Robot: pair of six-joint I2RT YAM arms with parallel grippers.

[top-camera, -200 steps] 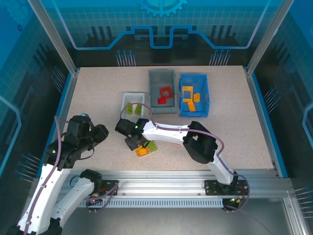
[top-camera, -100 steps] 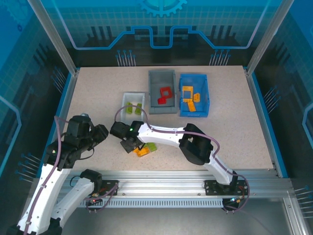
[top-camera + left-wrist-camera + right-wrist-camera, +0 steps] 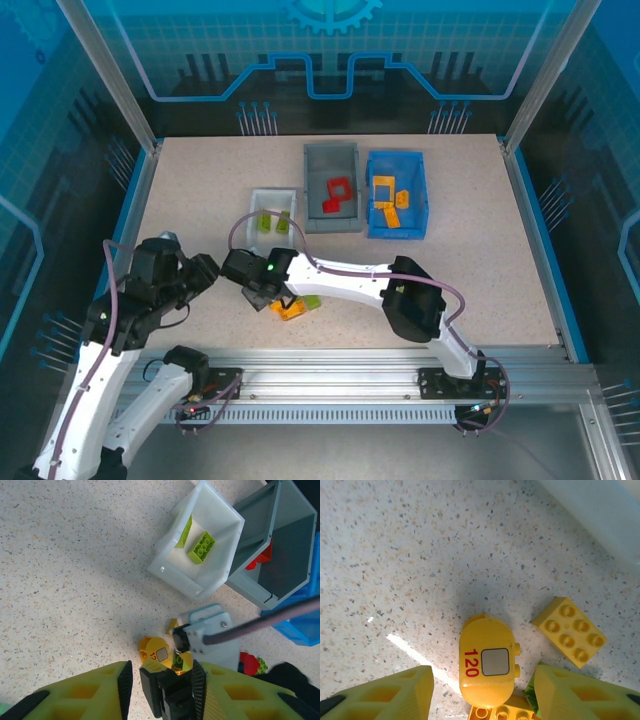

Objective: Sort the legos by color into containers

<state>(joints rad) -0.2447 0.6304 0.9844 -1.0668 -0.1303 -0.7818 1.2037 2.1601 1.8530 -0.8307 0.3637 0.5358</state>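
Observation:
My right gripper's open fingers are above the body of the rounded yellow brick point(image 3: 486, 665), clear of it, so next I should lower them on either side of it and close.
My right gripper point(image 3: 482, 692) stands open over the table, its fingers still above a rounded yellow brick point(image 3: 486, 665) marked 120, with a gap between them and the brick. A yellow studded brick point(image 3: 570, 630) lies just beyond it, and an orange brick point(image 3: 502, 712) and a green one point(image 3: 531, 698) touch its near end. From above, this loose pile point(image 3: 298, 306) lies partly under the right gripper point(image 3: 265, 297). My left gripper point(image 3: 203, 272) hovers close on the left, jaws apart and holding nothing point(image 3: 161, 669), with the right wrist's black body seen between them.
The white bin point(image 3: 255, 210) holds green bricks point(image 3: 201, 547). The grey bin point(image 3: 315, 165) holds red pieces point(image 3: 335, 195), and the blue bin point(image 3: 372, 200) holds orange-yellow ones point(image 3: 390, 200). A red brick point(image 3: 250, 662) lies behind the right wrist. The two wrists are close together.
The right gripper slid left across the pile and its jaws widened above the rounded yellow brick. The left arm shifted only slightly.

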